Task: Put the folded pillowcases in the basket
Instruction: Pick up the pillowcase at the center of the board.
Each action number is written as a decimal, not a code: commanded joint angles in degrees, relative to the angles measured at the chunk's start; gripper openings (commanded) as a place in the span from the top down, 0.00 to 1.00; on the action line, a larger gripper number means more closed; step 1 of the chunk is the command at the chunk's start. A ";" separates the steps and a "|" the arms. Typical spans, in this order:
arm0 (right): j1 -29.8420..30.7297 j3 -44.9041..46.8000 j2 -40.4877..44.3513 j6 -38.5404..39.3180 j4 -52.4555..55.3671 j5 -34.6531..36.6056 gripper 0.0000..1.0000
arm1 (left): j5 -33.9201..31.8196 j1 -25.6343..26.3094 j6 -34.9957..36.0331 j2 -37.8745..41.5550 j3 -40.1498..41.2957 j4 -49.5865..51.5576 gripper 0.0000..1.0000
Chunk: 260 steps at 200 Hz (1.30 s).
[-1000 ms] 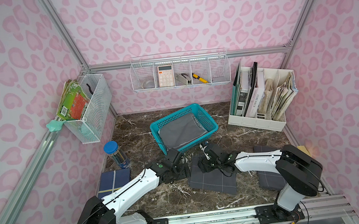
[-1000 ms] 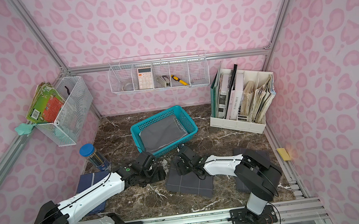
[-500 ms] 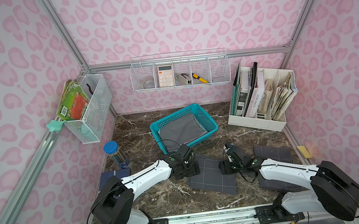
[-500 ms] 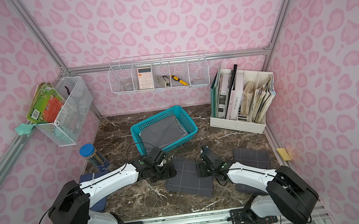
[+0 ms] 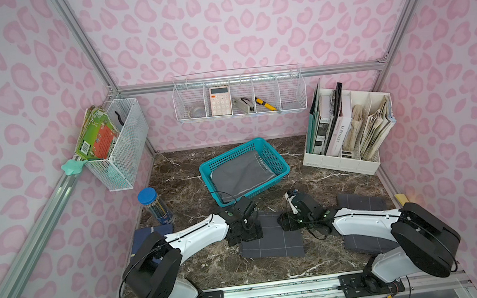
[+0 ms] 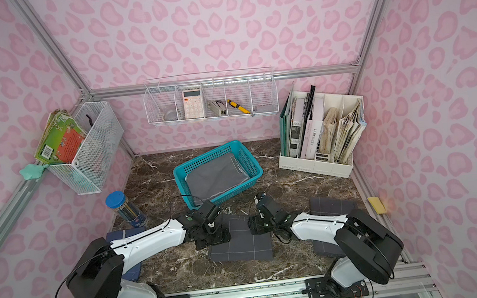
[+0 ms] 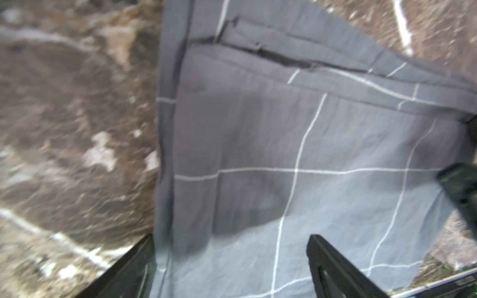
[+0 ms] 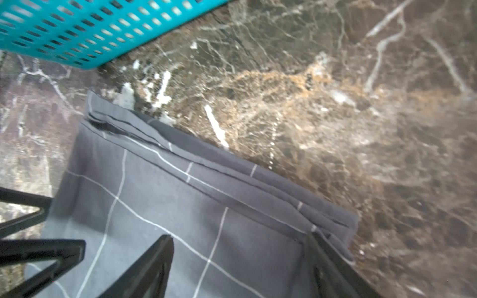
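My left gripper lowers and eases toward the navy cloth next, onto the pillowcase's edge by its near corner (image 5: pixel 243 251) (image 7: pixel 163 270). One finger hangs past that edge over marble.
A folded dark grey pillowcase (image 5: pixel 272 240) (image 6: pixel 242 244) with thin white checks lies flat on the marble in front of the teal basket (image 5: pixel 282 166) (image 6: pixel 256 169). A plain grey cloth (image 5: pixel 240 175) lies in the basket. My left gripper (image 5: pixel 245 231) (image 7: pixel 231 240) is open, low over the pillowcase (image 7: pixel 296 167), its jaws astride the left edge. My right gripper (image 5: pixel 285 222) (image 8: pixel 238 236) is open over the pillowcase's (image 8: pixel 193 206) far right corner, one finger at the folded edge. The basket's wall (image 8: pixel 77 31) shows just beyond.
One more folded checked cloth lies right, partly under my right arm. A navy cloth (image 5: pixel 146 236) and a blue-lidded pencil tube (image 5: pixel 155 205) sit left. A white file organiser (image 5: pixel 345 159) stands back right. Wire baskets (image 5: pixel 241 100) hang on the walls.
My right arm swung out to the right, and its gripper has come back onto the pillowcase's right corner. My left gripper has shifted slightly toward the pillowcase's left edge.
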<state>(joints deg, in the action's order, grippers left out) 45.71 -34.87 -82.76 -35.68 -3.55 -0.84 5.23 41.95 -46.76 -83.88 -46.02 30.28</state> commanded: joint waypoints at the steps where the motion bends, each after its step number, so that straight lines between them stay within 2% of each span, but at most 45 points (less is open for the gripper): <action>1: -0.69 0.74 3.00 0.31 2.26 1.98 0.17 | -2.52 -0.03 -0.75 2.05 1.51 1.93 0.07; 36: -3.06 5.12 9.92 -0.92 4.55 1.89 0.17 | -3.31 -0.12 -1.11 1.75 2.25 0.25 0.09; 63: -3.79 8.24 12.22 -2.12 4.72 0.08 0.17 | -3.21 -0.20 -0.97 -0.32 1.33 -1.31 0.13; 102: -3.32 11.49 12.60 -6.06 1.47 -3.65 0.19 | -3.37 -0.21 0.08 -1.80 -0.28 -1.33 0.17; 165: -0.44 12.05 8.76 -8.78 -0.82 -3.19 0.25 | -3.60 -0.46 -1.36 -4.73 1.23 -2.25 0.27; 188: 1.44 11.58 7.16 -9.31 -0.84 -1.78 0.30 | -2.59 -0.47 -1.71 -5.17 2.43 -4.13 0.34; 222: 2.69 10.85 5.19 -9.60 -1.56 -1.11 0.38 | -1.94 -0.38 -1.36 -4.80 2.55 -5.04 0.51; 260: 3.89 8.56 4.10 -9.05 -0.10 1.34 0.59 | -1.13 0.38 -0.62 -3.25 2.56 -6.66 0.70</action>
<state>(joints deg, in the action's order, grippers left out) 48.88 -25.43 -78.22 -44.16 -8.21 -0.38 0.10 41.78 -47.79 -87.05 -44.03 27.94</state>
